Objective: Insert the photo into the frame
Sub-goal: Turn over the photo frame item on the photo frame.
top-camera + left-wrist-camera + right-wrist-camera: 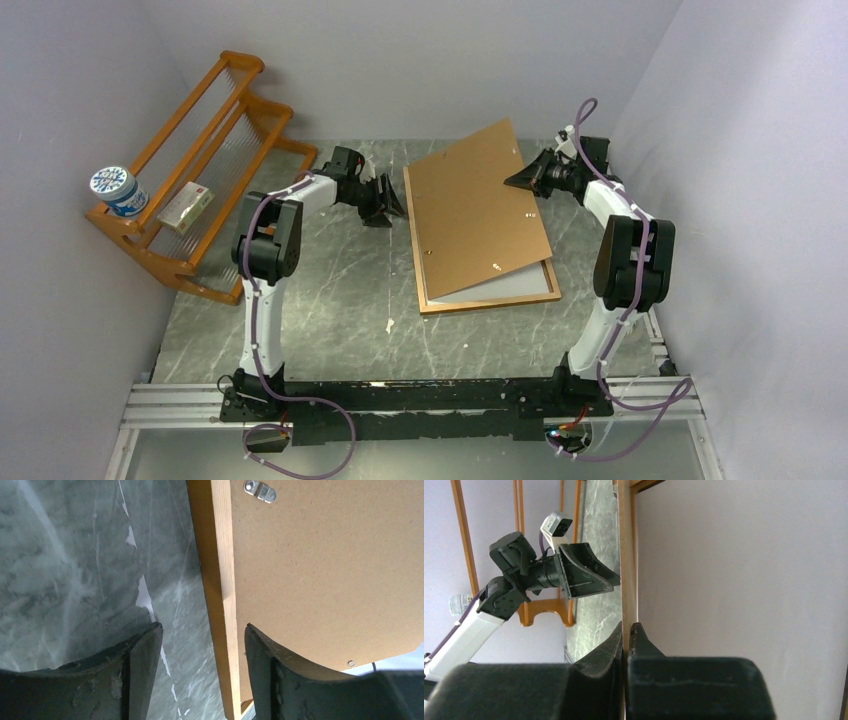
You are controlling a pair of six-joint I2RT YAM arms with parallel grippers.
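My right gripper holds the board's edge, and the board is tilted. It will next move the edge down and back to the frame's pale inside and let go of it.
The orange-brown wooden frame (490, 300) lies flat on the marble table. A plain brown backing board (475, 210) is tilted up over it, its left edge down at the frame's left rail and its far right edge raised. My right gripper (520, 180) is shut on that raised edge, and the thin board (626, 555) runs between its fingers (625, 630). My left gripper (398, 210) is open at the frame's left side. Its jaws (202, 626) straddle the wooden rail (217, 580), one finger over the board (325, 570). The photo is hidden; only a pale surface (515, 285) shows inside the frame.
An orange wooden shelf rack (200, 160) stands at the far left with a round tin (118, 190) and a small box (186, 207) on it. Walls close in on the left, back and right. The left arm's gripper (574, 572) shows in the right wrist view.
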